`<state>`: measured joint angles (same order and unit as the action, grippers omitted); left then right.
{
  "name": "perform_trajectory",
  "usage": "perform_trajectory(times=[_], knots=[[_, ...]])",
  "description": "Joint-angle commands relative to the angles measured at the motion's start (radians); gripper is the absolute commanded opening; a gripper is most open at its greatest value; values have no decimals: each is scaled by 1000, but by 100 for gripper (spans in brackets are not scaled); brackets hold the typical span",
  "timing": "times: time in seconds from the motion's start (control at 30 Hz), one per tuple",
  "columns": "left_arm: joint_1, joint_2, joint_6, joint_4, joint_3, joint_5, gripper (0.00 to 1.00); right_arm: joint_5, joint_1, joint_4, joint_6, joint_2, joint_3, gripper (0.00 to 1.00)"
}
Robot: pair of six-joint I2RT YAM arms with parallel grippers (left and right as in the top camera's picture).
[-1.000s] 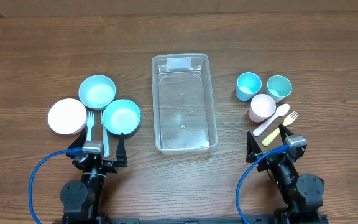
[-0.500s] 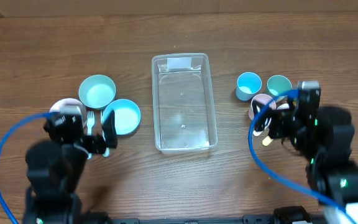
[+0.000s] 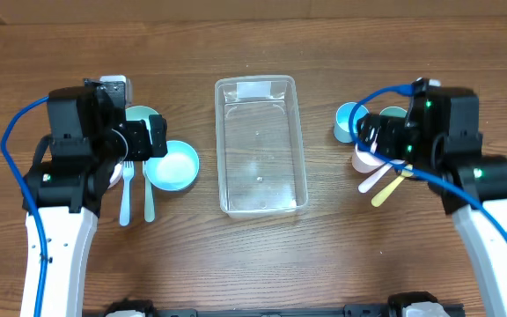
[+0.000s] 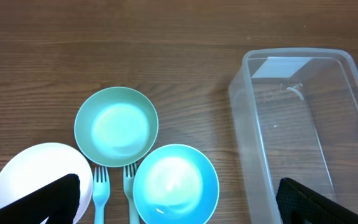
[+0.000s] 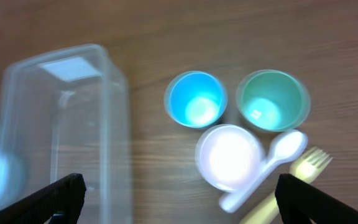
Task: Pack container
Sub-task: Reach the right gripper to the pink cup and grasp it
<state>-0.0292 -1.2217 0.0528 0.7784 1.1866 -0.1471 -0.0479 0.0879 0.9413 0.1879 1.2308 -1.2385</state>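
Observation:
Next I should lower my right gripper from high above the cups onto the pale pink cup's side (image 3: 378,163) (image 5: 260,160) beside the white spoon, as its opening opens upward for one finger.
The clear plastic container (image 3: 221,150) stands empty at the table's middle; it also shows in the left wrist view (image 4: 238,118) and, blurred, in the right wrist view (image 5: 61,124). My left gripper (image 3: 139,139) is open and empty, high above a green bowl (image 4: 115,126), a blue bowl (image 4: 175,182), a white bowl (image 4: 33,177) and two light-blue forks (image 4: 99,196). My right gripper (image 3: 385,136) is open and empty, high above a blue cup (image 5: 196,99), a green cup (image 5: 272,101), a pale pink cup (image 5: 229,155), a white spoon (image 5: 272,165) and a yellow fork (image 5: 306,165).
In the overhead view the left arm covers most of the green and white bowls, and the right arm covers part of the cups. The wooden table (image 3: 262,264) extends around the container.
Both arms have lifted from the table's near edge and swung forward, the left over the bowls, the right over the cups. No object has moved.

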Motion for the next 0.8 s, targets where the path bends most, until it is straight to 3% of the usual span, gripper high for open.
perform_trajectory(times=[0.0,0.17,0.47,0.77], knots=[[-10,-40,8,0,25,-39,100,112,-37,80,35,117,-155,100],[-10,-73,8,20,25,-39,100,71,-160,145,140,269,-167,100],[-10,-79,8,34,24,-38,100,111,-168,117,146,350,-98,95],[-10,-80,8,34,24,-38,100,41,-168,-70,160,351,40,90]])
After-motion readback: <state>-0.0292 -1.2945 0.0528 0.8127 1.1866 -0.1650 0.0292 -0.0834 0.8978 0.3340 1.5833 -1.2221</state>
